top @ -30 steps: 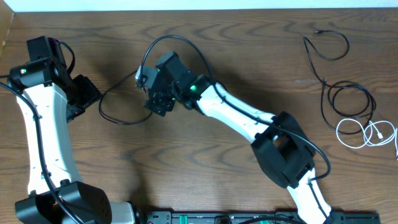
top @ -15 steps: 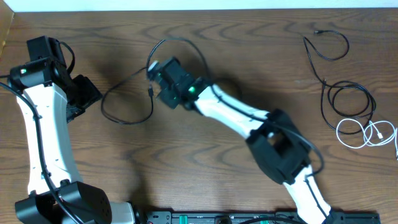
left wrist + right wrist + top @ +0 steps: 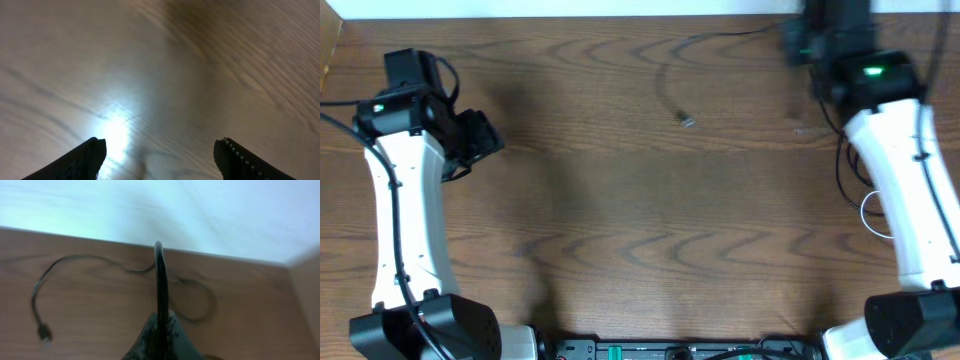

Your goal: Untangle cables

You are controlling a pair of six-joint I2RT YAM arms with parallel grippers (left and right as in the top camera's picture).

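Note:
Next, my right gripper should carry the cable right in the overhead view to the other black cable, drawing its plug off the middle of the table, and release it over that cable's loops.
My right gripper is shut on the black cable, which rises straight up out of its jaws. The cable then trails left over the table to a small plug end. In the overhead view this gripper is at the far right back of the table. The black cable streaks leftward from it as a blur, with the plug near the middle. A bit of the white cable shows beside the right arm. My left gripper is open over bare wood.
The table's back edge and a pale wall lie just beyond the right gripper. The right arm covers most of the cable loops at the right side. The left arm stands along the left edge.
The right gripper shut on the black cable near the table's middle left and swung it to the far right back, dragging the cable across. The left gripper shifted slightly right and opened a little wider.

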